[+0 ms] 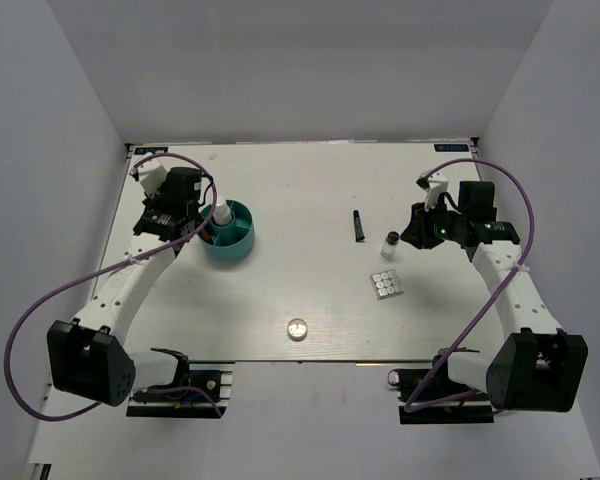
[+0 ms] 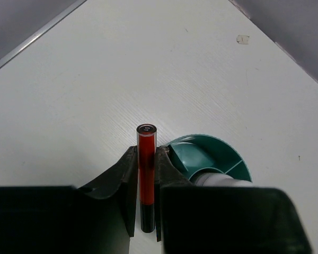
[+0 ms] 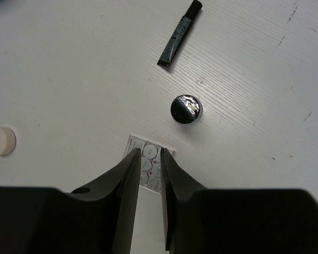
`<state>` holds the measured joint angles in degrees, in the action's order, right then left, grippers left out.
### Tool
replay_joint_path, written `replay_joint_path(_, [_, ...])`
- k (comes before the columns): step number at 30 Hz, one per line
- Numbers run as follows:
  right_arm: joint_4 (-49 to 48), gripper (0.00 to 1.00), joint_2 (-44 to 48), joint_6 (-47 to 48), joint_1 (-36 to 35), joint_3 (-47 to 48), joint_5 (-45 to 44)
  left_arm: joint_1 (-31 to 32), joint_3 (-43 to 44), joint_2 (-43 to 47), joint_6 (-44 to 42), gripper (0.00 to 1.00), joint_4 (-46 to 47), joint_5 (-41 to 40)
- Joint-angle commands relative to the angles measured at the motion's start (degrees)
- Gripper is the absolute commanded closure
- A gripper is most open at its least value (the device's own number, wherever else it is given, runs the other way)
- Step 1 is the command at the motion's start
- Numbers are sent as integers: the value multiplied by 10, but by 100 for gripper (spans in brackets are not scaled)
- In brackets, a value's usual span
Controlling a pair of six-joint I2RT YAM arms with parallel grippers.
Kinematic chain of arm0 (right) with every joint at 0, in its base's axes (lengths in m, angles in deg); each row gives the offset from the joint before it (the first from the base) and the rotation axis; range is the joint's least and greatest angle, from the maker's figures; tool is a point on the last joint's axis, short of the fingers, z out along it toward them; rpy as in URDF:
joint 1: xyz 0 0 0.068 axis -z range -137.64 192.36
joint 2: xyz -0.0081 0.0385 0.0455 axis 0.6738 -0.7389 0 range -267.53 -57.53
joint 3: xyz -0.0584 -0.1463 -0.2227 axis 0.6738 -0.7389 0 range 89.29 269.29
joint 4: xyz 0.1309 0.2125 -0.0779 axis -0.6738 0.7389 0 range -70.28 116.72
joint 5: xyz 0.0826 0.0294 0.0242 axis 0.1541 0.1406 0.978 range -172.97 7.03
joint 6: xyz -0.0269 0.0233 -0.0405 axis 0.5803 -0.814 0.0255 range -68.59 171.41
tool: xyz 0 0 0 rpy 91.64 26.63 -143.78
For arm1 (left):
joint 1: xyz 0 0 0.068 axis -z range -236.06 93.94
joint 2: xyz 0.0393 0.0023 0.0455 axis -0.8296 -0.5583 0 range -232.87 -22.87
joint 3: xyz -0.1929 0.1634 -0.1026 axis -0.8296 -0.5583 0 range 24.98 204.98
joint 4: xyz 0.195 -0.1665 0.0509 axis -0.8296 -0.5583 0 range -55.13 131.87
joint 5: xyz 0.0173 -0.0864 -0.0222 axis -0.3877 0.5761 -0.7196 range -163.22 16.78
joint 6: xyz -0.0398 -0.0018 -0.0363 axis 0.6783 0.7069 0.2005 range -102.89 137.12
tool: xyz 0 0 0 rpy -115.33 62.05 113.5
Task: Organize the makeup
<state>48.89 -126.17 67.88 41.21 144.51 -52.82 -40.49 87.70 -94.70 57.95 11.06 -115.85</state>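
Observation:
I will next lower the red lip gloss tube with my left gripper past the teal holder's rim toward the white bottle, and then let go of the tube inside the holder.
My left gripper is shut on a thin red lip gloss tube with a black end, held just left of the teal round holder. In the top view the left gripper is at the holder's left rim. A white bottle stands in the holder. My right gripper is shut and empty above the square grey-panned palette. A small black-capped bottle and the short black tube lie beyond it. The tiny round jar sits near the front edge.
In the top view the black tube, the small bottle and the palette cluster right of centre, close to the right gripper. Grey walls enclose the white table on three sides.

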Motion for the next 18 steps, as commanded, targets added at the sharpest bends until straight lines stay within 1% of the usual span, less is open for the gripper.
replay_joint_path(1, [-9, 72, 8, 4, 0, 4, 3, -11, 0, -18, -17, 100, 57, 25])
replay_joint_path(6, [-9, 72, 5, 5, 1, 7, -3, -16, -10, -58, -28, 100, 93, 48])
replay_joint_path(12, [-6, 71, 4, 6, 3, 5, -8, -16, -26, -78, -27, 100, 123, 55])
replay_joint_path(18, [-8, 71, 0, 8, 3, 6, -8, -16, -32, -88, -25, 100, 126, 54])
